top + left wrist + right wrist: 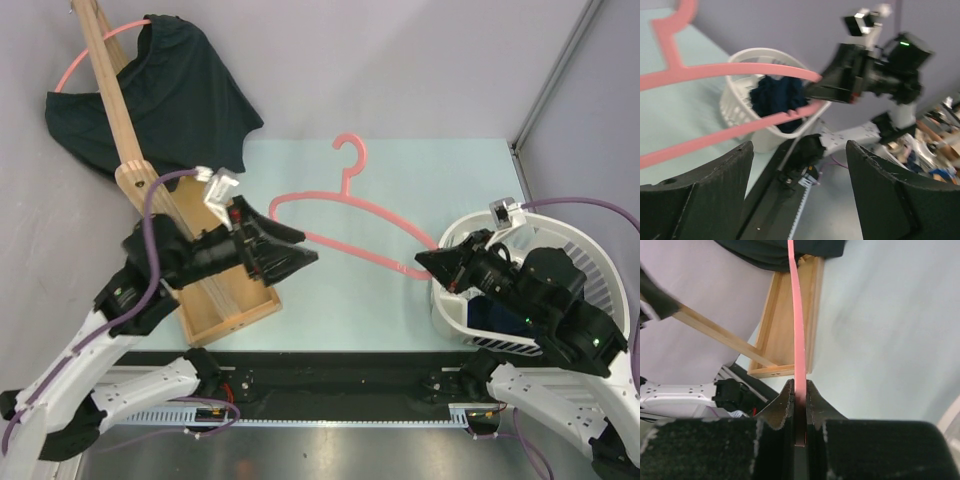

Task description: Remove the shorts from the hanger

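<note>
The hanger hangs empty in my right gripper. My right gripper needs to carry it to the left in the top view, with its hook over the wooden rack's near end (pixel 137 172), to release it.
An empty pink hanger (pixel 352 213) hangs over the table's middle. My right gripper (pixel 423 265) is shut on its right end; in the right wrist view the pink bar (pixel 796 315) runs straight out from between the closed fingertips (pixel 799 390). My left gripper (pixel 300 248) stands open by the hanger's left end, and in its own view the hanger (pixel 715 70) lies beyond the spread fingers (pixel 799 172), with nothing between them. Navy shorts (pixel 495 315) lie in the white basket (pixel 455 305). Blackish-green shorts (pixel 170 90) hang on a second pink hanger (pixel 75 65) on the wooden rack (pixel 120 110).
The wooden rack's base tray (pixel 225 305) sits on the table's left side under my left arm. The basket (pixel 737 107) stands at the right near edge, beneath my right arm. A grey wall edge (pixel 550 80) rises at the back right.
</note>
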Tool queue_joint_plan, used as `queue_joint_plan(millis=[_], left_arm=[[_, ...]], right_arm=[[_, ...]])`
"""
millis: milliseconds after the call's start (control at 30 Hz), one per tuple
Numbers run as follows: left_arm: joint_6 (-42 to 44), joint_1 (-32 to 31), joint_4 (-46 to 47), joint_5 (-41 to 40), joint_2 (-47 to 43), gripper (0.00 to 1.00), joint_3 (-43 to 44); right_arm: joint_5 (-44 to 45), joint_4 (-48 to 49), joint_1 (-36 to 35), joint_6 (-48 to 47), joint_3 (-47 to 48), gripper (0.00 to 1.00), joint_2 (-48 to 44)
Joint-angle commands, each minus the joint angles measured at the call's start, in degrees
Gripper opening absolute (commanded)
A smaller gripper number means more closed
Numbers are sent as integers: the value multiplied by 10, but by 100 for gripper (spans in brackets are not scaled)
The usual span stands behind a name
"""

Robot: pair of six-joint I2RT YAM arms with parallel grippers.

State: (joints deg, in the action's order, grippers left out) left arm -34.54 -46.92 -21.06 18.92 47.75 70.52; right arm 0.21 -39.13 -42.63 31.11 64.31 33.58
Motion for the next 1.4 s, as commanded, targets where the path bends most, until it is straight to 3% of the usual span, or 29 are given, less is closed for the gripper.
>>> queue_joint_plan(millis=[0, 200, 367, 600, 1100, 1367], left_arm=[[-21, -1, 15, 109, -62, 79, 23], [28, -1, -85, 110, -158, 80, 30], [87, -1, -203, 22, -232, 80, 45], [127, -1, -282, -34, -301, 80, 12], [112, -1, -345, -84, -323, 80, 42], [100, -1, -330, -114, -341, 80, 24]], right_arm=[[4, 96, -1, -61, 13, 0, 28], [-114, 277, 2, -133, 13, 0, 94], [-263, 442, 1, -145, 13, 0, 166], [-317, 603, -7, -138, 14, 0, 244], [-414, 734, -46, -115, 43, 0, 369], [-449, 743, -47, -113, 62, 0, 402]])
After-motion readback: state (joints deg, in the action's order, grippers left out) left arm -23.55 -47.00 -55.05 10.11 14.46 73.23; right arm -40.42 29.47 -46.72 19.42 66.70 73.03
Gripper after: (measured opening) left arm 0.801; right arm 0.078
